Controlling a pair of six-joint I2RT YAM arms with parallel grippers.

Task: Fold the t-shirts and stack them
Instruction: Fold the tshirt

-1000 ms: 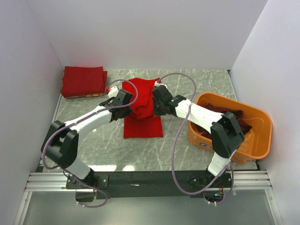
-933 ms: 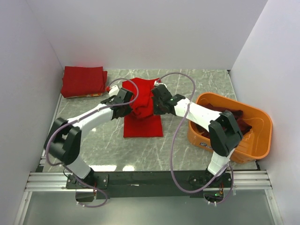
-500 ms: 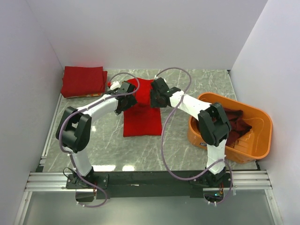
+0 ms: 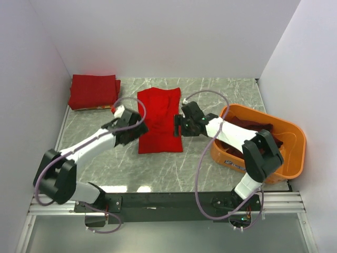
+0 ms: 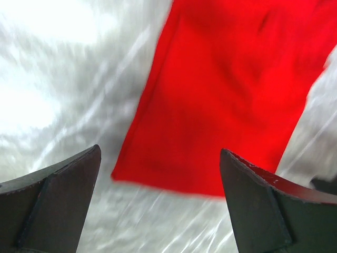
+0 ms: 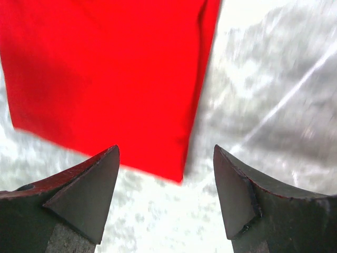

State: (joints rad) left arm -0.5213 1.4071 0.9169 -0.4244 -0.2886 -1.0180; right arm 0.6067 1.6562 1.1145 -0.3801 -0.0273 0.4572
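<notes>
My left gripper needs to move back and down next, around the red t-shirt's near corner on the stack's side [image 4: 140, 151] [image 5: 118, 175], because that corner is below and back from my left gripper.
A bright red t-shirt [image 4: 159, 120] lies flat on the marble table as a long folded rectangle, in the middle. My left gripper [image 4: 132, 130] stands open just left of it, nothing between its fingers; the left wrist view shows the shirt [image 5: 226, 89] ahead of the open left gripper [image 5: 160, 150]. My right gripper [image 4: 179, 125] is open at the shirt's right edge; in the right wrist view the shirt's corner [image 6: 105, 79] lies ahead of the empty right gripper [image 6: 166, 148]. Folded red t-shirts [image 4: 93, 91] are stacked at the back left. Dark maroon t-shirts [image 4: 263, 138] lie in the tub.
The orange plastic tub [image 4: 295, 132] stands at the right, against the right arm's elbow side. White walls close the back and both sides. Grey marble table [image 4: 210, 174] shows in front of the shirt, with a metal rail along the near edge.
Both grippers opened and let go of the red shirt, which was bunched between them and now lies flat. Both arms drew back from its far end to its two sides.
</notes>
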